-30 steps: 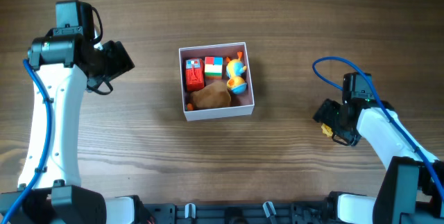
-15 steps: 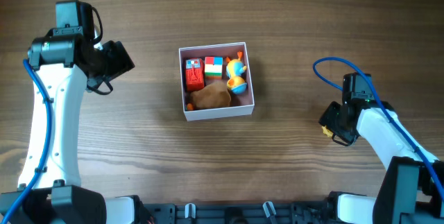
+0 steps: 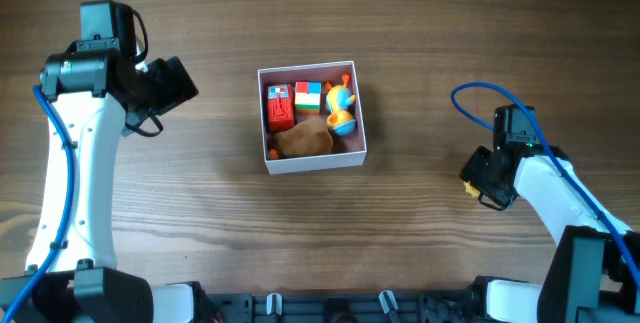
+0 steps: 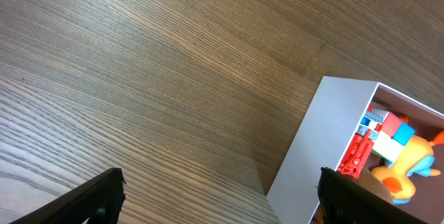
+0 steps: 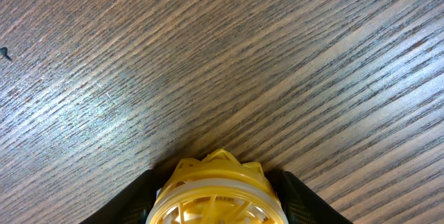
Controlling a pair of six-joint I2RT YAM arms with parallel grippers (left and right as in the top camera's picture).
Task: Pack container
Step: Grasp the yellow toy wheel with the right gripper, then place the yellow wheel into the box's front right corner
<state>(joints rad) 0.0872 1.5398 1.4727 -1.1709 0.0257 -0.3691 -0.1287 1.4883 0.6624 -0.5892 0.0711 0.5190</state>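
My right gripper will next lift the yellow toy over to the container (image 3: 312,164), then lower the toy into the empty near corner by the duck (image 3: 341,103) and brown lump.
The container (image 3: 312,164) is a square white-walled box in the middle of the table. It holds a red toy (image 3: 280,107), a coloured block (image 3: 308,96), a yellow-orange duck (image 3: 341,103) and a brown lump (image 3: 303,139). In the left wrist view its white wall (image 4: 312,148) lies at the right. My left gripper (image 4: 220,200) is open and empty, left of the container. My right gripper (image 5: 216,196) is shut on a yellow round ribbed toy (image 5: 218,189), low over the wood at the right; the toy also shows in the overhead view (image 3: 469,186).
Bare wood table (image 3: 420,53) surrounds the container. A blue cable (image 3: 470,98) loops above the right arm.
The right gripper has closed on the yellow toy, staying in place. The left gripper has opened slightly wider.
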